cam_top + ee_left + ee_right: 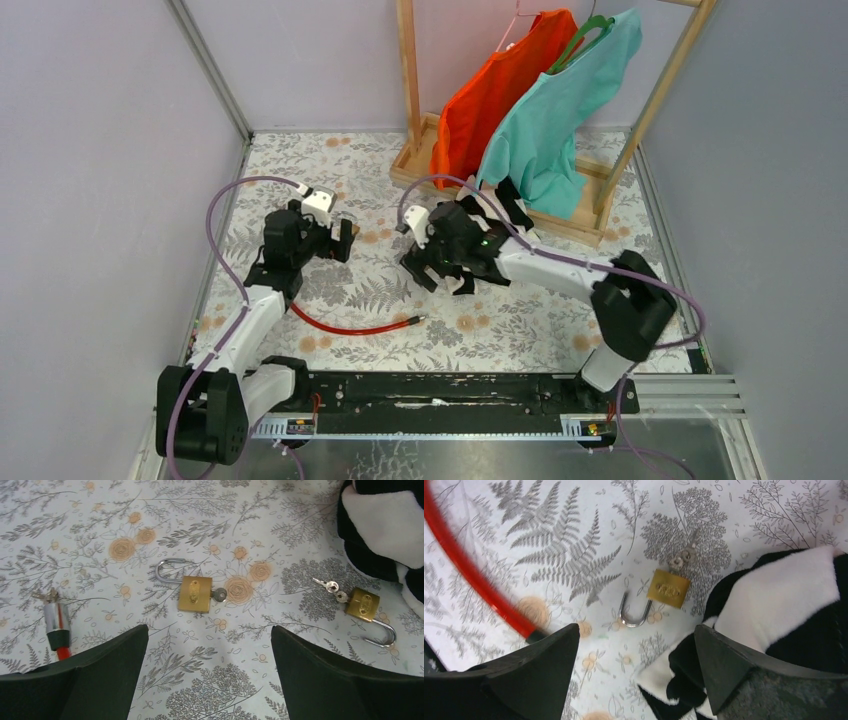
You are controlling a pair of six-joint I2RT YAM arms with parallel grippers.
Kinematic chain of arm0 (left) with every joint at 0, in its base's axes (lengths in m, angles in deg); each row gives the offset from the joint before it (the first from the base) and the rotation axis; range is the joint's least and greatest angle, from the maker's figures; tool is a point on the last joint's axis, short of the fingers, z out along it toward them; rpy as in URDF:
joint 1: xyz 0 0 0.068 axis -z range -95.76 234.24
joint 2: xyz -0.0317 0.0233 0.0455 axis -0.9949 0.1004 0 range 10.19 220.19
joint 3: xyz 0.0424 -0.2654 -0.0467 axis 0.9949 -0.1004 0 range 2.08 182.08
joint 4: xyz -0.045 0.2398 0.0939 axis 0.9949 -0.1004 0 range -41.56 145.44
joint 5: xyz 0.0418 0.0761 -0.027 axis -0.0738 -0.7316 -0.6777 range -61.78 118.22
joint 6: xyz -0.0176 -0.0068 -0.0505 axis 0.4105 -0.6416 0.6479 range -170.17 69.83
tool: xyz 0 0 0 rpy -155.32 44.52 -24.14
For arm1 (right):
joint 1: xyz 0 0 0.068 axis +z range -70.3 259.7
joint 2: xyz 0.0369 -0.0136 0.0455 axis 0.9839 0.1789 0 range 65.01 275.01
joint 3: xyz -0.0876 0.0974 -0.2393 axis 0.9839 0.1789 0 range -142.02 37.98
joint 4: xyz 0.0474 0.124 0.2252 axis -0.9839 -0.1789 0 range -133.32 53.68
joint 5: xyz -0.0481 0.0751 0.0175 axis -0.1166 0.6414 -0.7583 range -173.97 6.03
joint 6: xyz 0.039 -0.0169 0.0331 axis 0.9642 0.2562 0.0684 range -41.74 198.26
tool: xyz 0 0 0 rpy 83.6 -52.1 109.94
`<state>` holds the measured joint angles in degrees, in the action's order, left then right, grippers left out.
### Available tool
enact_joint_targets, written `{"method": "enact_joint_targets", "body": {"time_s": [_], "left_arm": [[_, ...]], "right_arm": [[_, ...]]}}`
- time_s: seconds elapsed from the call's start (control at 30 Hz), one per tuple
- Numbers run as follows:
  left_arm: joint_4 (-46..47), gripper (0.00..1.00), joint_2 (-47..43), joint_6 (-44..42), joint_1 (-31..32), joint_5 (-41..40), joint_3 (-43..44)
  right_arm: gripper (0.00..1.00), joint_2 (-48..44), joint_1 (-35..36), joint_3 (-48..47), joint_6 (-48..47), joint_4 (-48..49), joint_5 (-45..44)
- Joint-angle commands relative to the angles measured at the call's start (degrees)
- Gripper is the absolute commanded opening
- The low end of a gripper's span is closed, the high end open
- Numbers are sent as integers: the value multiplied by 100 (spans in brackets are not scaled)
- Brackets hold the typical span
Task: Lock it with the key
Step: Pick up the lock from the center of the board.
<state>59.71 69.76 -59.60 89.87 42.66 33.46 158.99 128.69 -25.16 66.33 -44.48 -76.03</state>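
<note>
My right gripper lowers next, then narrows its fingers to get around the shackle (167, 570) leg beside the second padlock's body. This end of the second padlock lies opposite the keys (218, 595).
A brass padlock (194, 594) lies on the floral cloth with its steel shackle (167, 570) swung open. A small dark key (218, 595) sticks out of its bottom end. My left gripper (210, 630) hovers open just short of this padlock, holding nothing. A second brass padlock (668, 588) lies to the right, its shackle open too and a small bunch of keys (681, 560) at its keyhole. My right gripper (636, 627) hangs open above it, empty. In the top view the left gripper (342, 237) partly hides the first padlock, and the right gripper (442, 280) hides the second.
A black-and-white plush (784, 605) lies right beside the second padlock, under my right finger. A red cable lock (350, 325) runs across the cloth, its metal end (56, 620) carrying keys. A wooden rack (410, 90) with orange and teal shirts stands at the back.
</note>
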Motion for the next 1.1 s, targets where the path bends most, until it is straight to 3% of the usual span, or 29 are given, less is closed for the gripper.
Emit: {"method": "enact_joint_targets", "body": {"time_s": [0.0,0.43,1.07], "left_arm": [[379,100,-90,120,-110,-208,181],[233,100,-338,100,-133,175,137],[316,100,-339,-47,-131,535,104]], "right_arm": [[90,764,29,-851,487,-41,-427],[71,1814,-13,-1250,449,-305,-907],[36,1755,-197,-698,243,-435,-318]]}}
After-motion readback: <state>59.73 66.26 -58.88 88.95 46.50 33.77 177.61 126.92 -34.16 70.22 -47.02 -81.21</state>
